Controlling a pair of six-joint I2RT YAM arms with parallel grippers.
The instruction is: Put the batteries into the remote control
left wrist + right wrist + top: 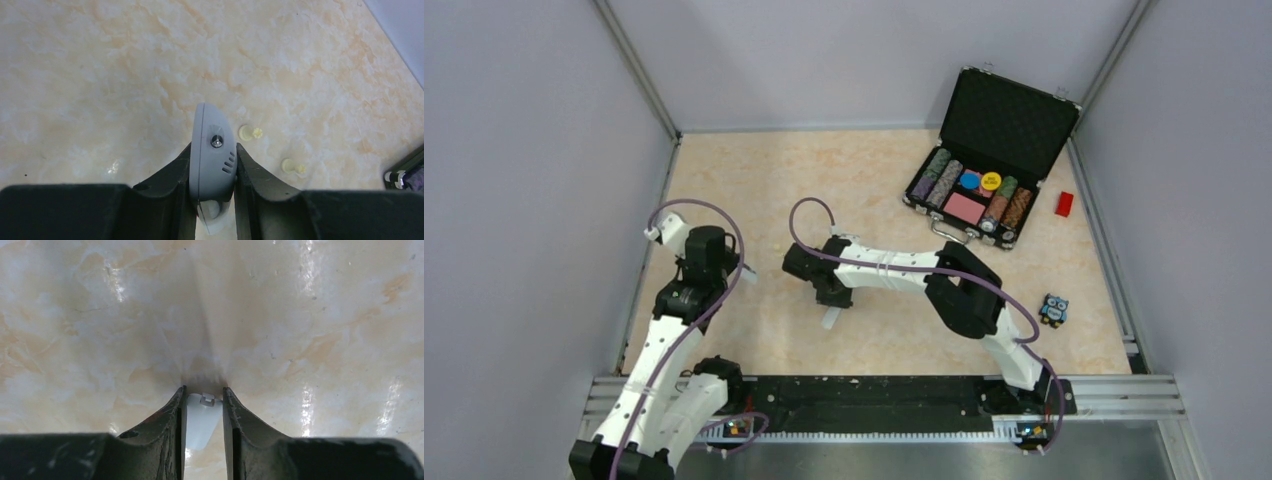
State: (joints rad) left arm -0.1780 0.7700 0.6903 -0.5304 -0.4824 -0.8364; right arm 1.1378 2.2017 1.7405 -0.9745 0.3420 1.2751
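Observation:
My left gripper swings to the right in the top view next and turns down onto the mid-table surface to release the remote, because I hold it edge-on.
My left gripper is shut on the white remote control. It holds the remote edge-on, with the rounded end and its small LED pointing away above the table. In the top view this gripper is at the left, and a white sliver of the remote shows beside it. My right gripper is shut on the small loose white cover piece, clip end forward, low over the table. In the top view it is mid-table with the cover sticking out. No batteries are in view.
Two small cream pegs lie on the table just right of the remote. An open black poker chip case stands at the back right, with a red block beside it. A blue owl toy lies at the right.

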